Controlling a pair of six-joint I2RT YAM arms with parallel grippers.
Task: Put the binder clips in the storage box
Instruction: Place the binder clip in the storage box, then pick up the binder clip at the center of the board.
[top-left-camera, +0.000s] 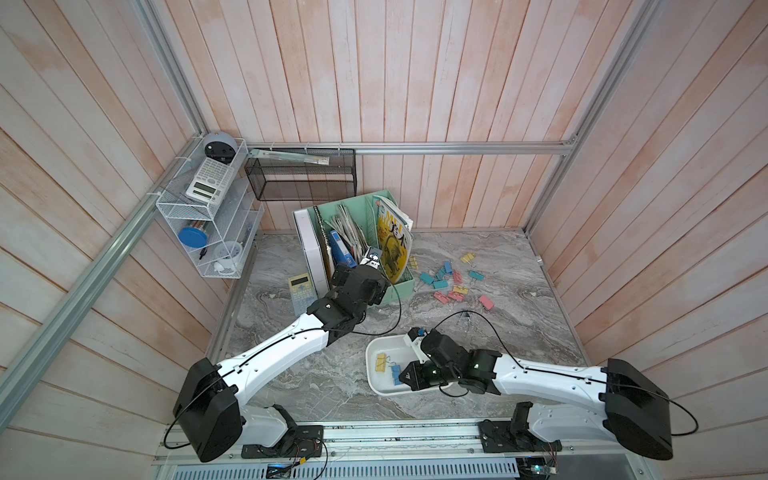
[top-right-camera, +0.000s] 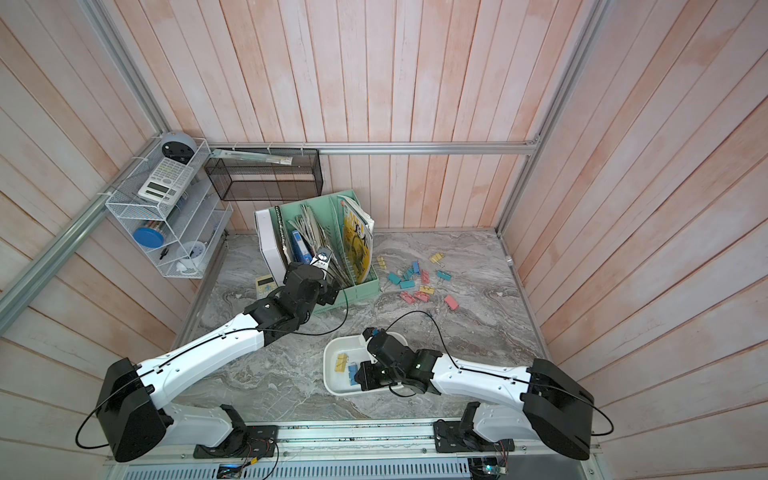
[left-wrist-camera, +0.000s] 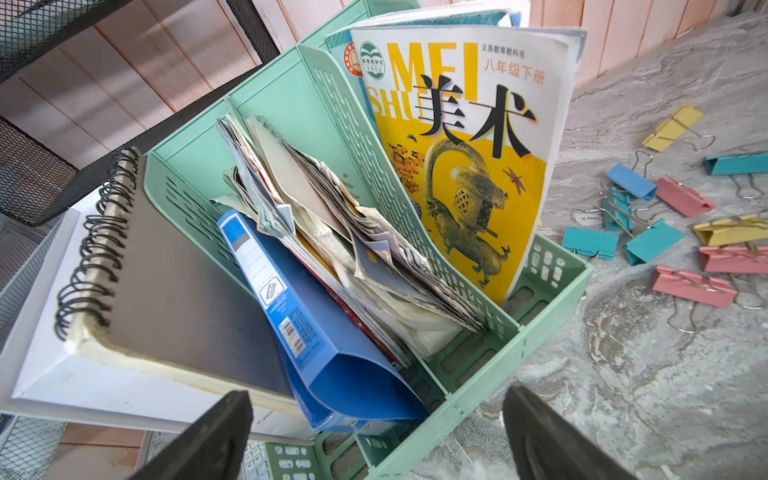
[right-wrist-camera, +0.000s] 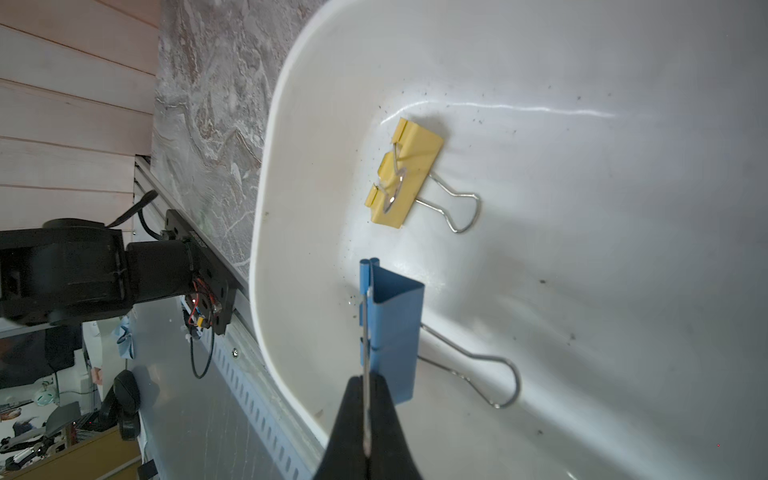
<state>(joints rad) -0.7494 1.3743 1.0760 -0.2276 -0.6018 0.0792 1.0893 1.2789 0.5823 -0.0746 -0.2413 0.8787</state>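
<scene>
The bare spot on the box's bottom beside the yellow binder clip lies just below the right gripper, so the gripper should go down toward it and let go of the blue binder clip's wire handle.
The storage box (top-left-camera: 368, 361) (top-right-camera: 325, 365) (right-wrist-camera: 266, 166) is a shallow white tray at the table's front centre. My right gripper (right-wrist-camera: 366, 382) (top-left-camera: 405, 376) hovers over it, shut on the wire handle of a blue binder clip (right-wrist-camera: 395, 328) (top-left-camera: 395, 373). A yellow binder clip (right-wrist-camera: 409, 174) (top-left-camera: 380, 362) lies on the box floor beside it. Several loose binder clips (top-left-camera: 451, 278) (top-right-camera: 415, 278) (left-wrist-camera: 665, 216) in pink, yellow, blue and teal are scattered on the table farther back. My left gripper (left-wrist-camera: 376, 399) (top-left-camera: 372, 259) is open and empty above the file organizer.
A mint green file organizer (top-left-camera: 399, 286) (left-wrist-camera: 540, 316) full of books and papers stands left of the loose clips. A yellow calculator (top-left-camera: 300, 286) lies on the table to its left. A black mesh basket (top-left-camera: 301, 174) and a white wire shelf (top-left-camera: 203, 208) hang on the walls.
</scene>
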